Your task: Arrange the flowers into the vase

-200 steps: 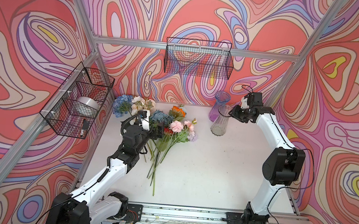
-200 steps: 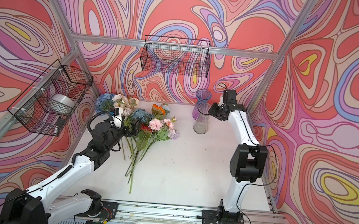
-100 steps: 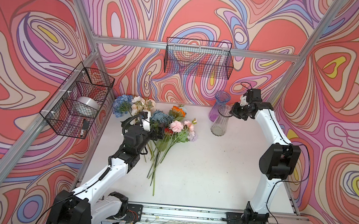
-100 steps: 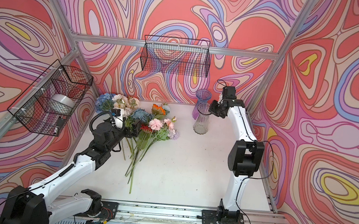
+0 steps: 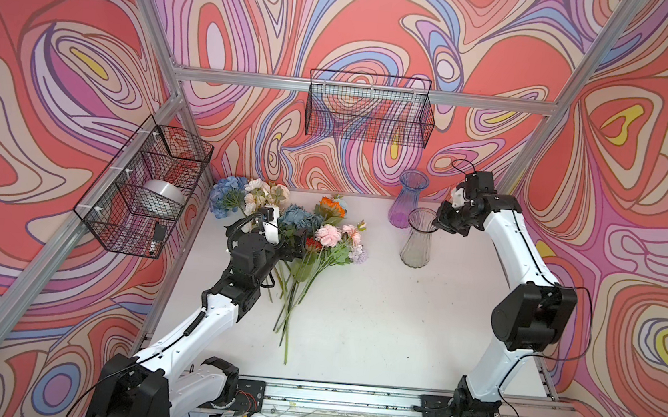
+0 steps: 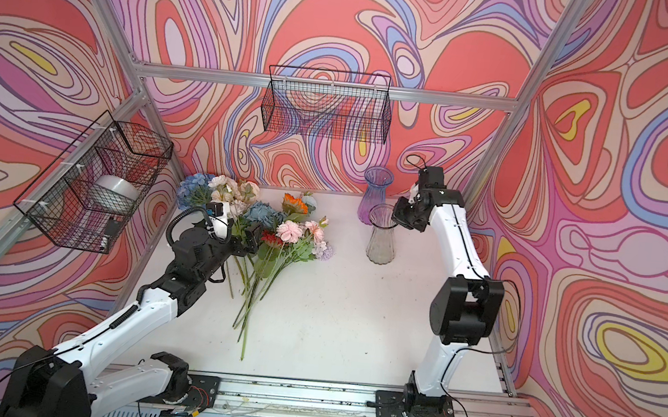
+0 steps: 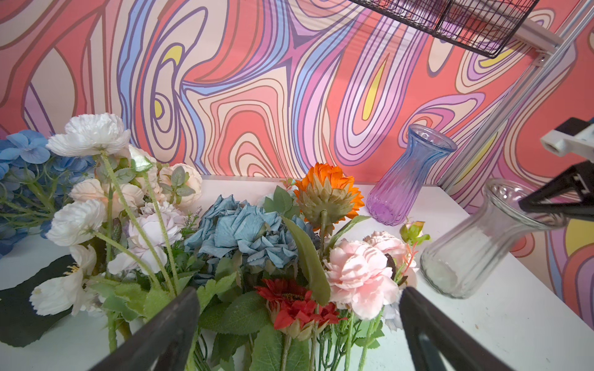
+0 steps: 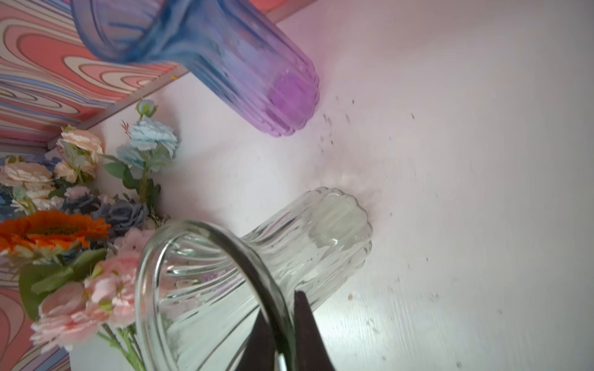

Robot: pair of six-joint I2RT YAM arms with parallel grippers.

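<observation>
The robot's right gripper will next bring the clear vase (image 5: 419, 243) back and toward the flowers' stems and release it on the bare tabletop, because the vase stands apart from the flowers.
The flowers (image 5: 313, 232) (image 6: 280, 229) lie in a loose bunch at the back left of the white table, with blue, pink, white, orange and red blooms and stems pointing toward the front. My left gripper (image 5: 299, 244) (image 7: 299, 295) stands open just over the stems in front of a red bloom (image 7: 295, 305), and nothing is held. A clear ribbed glass vase (image 5: 419, 243) (image 8: 289, 250) stands at the back right. My right gripper (image 5: 439, 224) (image 8: 283, 308) is shut on its rim, one finger inside and one outside.
A purple-blue vase (image 5: 408, 202) (image 7: 405, 180) stands just behind the clear one, close to the back wall. A wire basket (image 5: 368, 112) hangs on the back wall. Another basket (image 5: 146, 187) on the left frame holds a silver roll.
My right gripper has closed onto the clear vase's rim, and its arm has shifted slightly. The left arm and the flowers have barely moved.
</observation>
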